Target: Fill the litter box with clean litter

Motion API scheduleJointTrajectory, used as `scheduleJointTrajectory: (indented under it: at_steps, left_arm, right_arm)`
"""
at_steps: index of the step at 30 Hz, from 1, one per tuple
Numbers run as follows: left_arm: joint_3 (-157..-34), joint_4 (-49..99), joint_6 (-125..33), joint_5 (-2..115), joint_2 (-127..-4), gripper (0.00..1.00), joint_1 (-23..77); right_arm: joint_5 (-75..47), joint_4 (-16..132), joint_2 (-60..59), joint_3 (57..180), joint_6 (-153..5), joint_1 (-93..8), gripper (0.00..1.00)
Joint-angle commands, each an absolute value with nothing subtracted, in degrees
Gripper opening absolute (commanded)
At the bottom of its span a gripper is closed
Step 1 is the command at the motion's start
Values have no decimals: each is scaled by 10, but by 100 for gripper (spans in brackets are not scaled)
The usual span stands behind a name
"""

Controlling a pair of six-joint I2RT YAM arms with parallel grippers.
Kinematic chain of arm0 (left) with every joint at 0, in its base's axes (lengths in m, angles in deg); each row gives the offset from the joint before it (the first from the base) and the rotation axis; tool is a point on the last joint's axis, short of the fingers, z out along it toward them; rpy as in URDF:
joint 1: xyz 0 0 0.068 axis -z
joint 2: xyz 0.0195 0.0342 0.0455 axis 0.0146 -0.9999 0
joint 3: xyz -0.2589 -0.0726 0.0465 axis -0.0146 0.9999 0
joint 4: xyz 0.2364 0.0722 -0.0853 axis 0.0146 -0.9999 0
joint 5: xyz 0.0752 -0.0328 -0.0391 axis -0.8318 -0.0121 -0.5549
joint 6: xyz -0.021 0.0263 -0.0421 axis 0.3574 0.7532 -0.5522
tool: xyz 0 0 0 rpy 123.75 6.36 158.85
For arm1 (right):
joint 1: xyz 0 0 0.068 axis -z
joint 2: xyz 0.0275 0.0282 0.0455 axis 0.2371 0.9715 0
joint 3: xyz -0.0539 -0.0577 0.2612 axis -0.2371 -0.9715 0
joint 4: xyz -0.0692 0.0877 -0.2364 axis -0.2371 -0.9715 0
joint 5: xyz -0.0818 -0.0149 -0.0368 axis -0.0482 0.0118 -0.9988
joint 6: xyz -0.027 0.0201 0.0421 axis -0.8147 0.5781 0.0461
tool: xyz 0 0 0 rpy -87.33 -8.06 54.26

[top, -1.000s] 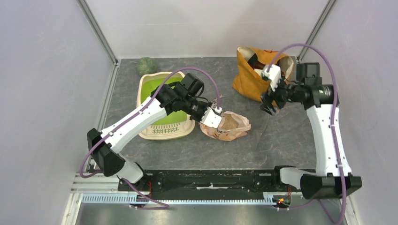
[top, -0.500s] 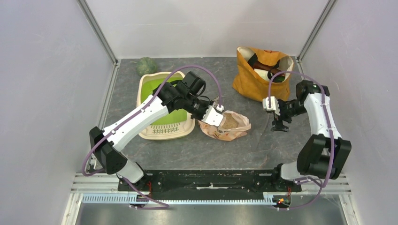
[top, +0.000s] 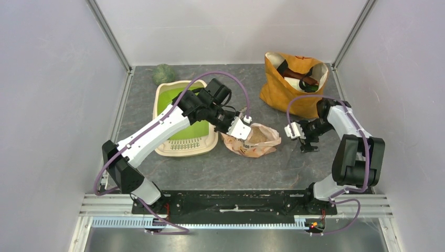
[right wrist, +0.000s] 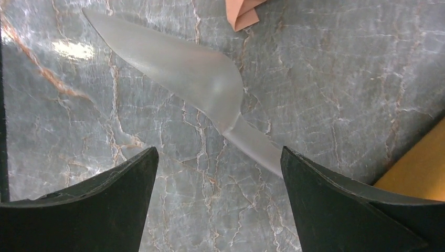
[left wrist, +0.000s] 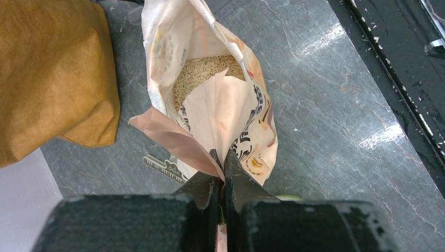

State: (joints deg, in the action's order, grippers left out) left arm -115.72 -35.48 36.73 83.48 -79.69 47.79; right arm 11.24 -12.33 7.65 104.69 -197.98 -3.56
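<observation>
My right gripper moves open and down toward the peach bag next, onto the scoop's slim handle, which lies just ahead of the parted fingers.
The litter box is a cream tray with a green inside, standing left of centre under my left arm. The clean litter shows as pale granules inside the open peach printed bag, which lies right of the box. My left gripper is shut on the bag's near edge; it also shows in the top view. My right gripper is open and empty, low over the table right of the bag. A translucent grey scoop lies on the table just beyond its fingers.
A mustard-yellow fabric bag with things inside stands at the back right, close behind my right arm. A green ball lies behind the litter box. The enclosure walls stand on the left, right and back.
My right arm has folded back from the mustard bag and come down and left, low over the table beside the peach bag. My left gripper has held the bag's edge almost still.
</observation>
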Motion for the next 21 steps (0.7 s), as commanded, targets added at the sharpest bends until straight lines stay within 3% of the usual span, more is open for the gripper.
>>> scheduleJointTrajectory:
  at_steps: [1, 6, 12, 21]
  left_arm:
    - [-1185, -359, 343, 870, -798, 2, 480]
    - [-1185, -359, 340, 868, -794, 2, 480]
    - [-1184, -360, 343, 869, -796, 2, 480]
    - [-1190, -361, 344, 870, -799, 2, 480]
  right_arm:
    - [42, -28, 81, 1028, -1923, -69, 95]
    - [-13, 15, 124, 1049, -1792, -115, 97]
    - [-52, 57, 123, 1014, -1770, -134, 97]
    - [-95, 91, 131, 978, -1750, -134, 75]
